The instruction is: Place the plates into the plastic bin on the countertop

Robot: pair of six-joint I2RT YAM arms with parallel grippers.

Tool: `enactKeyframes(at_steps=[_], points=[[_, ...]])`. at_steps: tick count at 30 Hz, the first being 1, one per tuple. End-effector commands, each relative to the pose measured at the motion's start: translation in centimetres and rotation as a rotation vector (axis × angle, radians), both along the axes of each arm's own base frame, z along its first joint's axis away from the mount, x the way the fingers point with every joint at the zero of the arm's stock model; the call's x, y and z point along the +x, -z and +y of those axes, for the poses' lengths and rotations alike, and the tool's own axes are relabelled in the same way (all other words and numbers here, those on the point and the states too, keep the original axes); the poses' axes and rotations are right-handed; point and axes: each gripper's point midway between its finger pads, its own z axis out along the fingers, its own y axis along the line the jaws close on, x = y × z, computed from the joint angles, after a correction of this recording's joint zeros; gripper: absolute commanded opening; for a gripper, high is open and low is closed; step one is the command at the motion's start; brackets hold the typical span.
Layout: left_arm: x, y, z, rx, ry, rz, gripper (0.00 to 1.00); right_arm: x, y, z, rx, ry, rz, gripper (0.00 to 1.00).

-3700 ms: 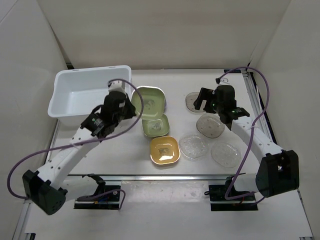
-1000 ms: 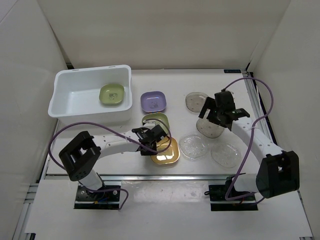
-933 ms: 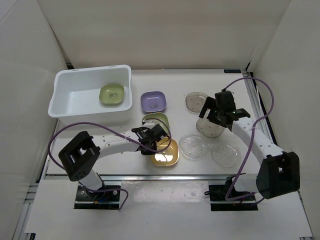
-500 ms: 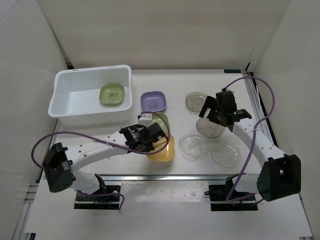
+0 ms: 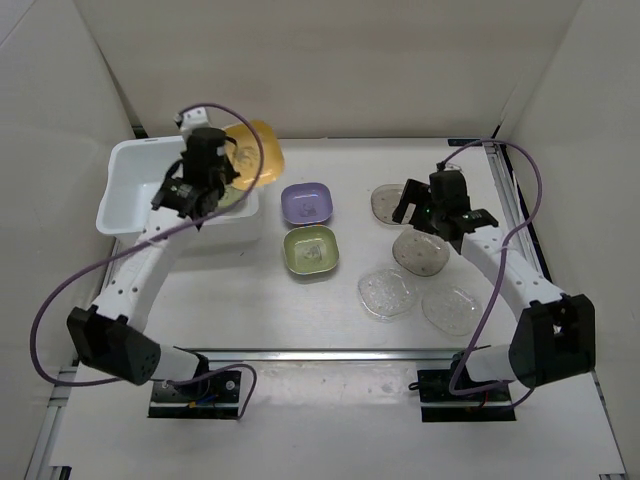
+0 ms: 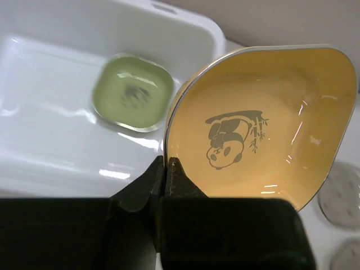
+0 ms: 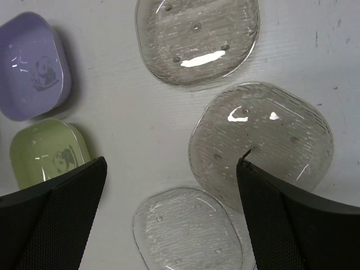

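Note:
The left gripper moves down and to the left in its wrist view next and releases the yellow plate onto the pale green plate (image 5: 231, 197) (image 6: 134, 93), as that lies below it.
A yellow plate (image 5: 256, 155) (image 6: 264, 124) with a panda print hangs tilted in the air over the right rear corner of the white plastic bin (image 5: 112, 205) (image 6: 39, 152). My left gripper (image 5: 226, 168) (image 6: 167, 164) is shut on its rim. A pale green plate (image 6: 133, 99) lies on the bin's floor. On the countertop (image 5: 230, 300) sit a purple plate (image 5: 307, 202) (image 7: 34, 67) and a second green plate (image 5: 311, 250) (image 7: 48, 154). My right gripper (image 5: 423, 208) (image 7: 171, 163) hovers open over the clear plates (image 5: 420, 252) (image 7: 264, 140), holding nothing.
The clear plates lie at the right: one at the back (image 5: 388, 202) (image 7: 197, 39), three nearer the front (image 5: 387, 293) (image 5: 452, 307). A metal rail (image 5: 515, 215) runs along the right side, and white walls enclose the counter.
My left gripper shut on the yellow plate at the front of the counter, lifted it and swung it back-left over the bin. The right gripper shifted slightly toward the back.

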Motion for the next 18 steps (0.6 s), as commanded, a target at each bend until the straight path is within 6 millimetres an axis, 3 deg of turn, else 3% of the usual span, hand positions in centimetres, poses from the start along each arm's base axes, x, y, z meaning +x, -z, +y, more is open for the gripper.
enactKeyframes(at_steps=[1, 3, 4, 8, 9, 18], points=[[4.1, -1.3, 4.9, 0.041, 0.015, -0.028, 0.10, 2.9, -2.6, 0.4, -0.002, 0.002, -0.082, 0.98], [6.0, 1.5, 6.1, 0.044, 0.051, 0.035, 0.10, 3.6, -1.8, 0.9, -0.008, -0.001, -0.059, 0.98], [7.1, 3.6, 7.9, 0.089, 0.064, 0.086, 0.10, 4.3, -1.6, 1.1, -0.012, -0.002, -0.054, 0.97], [8.8, 8.0, 9.7, 0.118, 0.116, 0.182, 0.10, 5.8, -1.1, 1.4, -0.018, -0.009, -0.037, 0.96], [9.0, 8.9, 11.6, 0.116, 0.094, 0.203, 0.10, 6.1, -1.0, 1.5, -0.020, -0.009, -0.031, 0.96], [12.5, 16.6, 13.3, 0.075, 0.100, 0.343, 0.10, 8.4, -0.3, 2.9, -0.011, -0.025, -0.004, 0.97]])
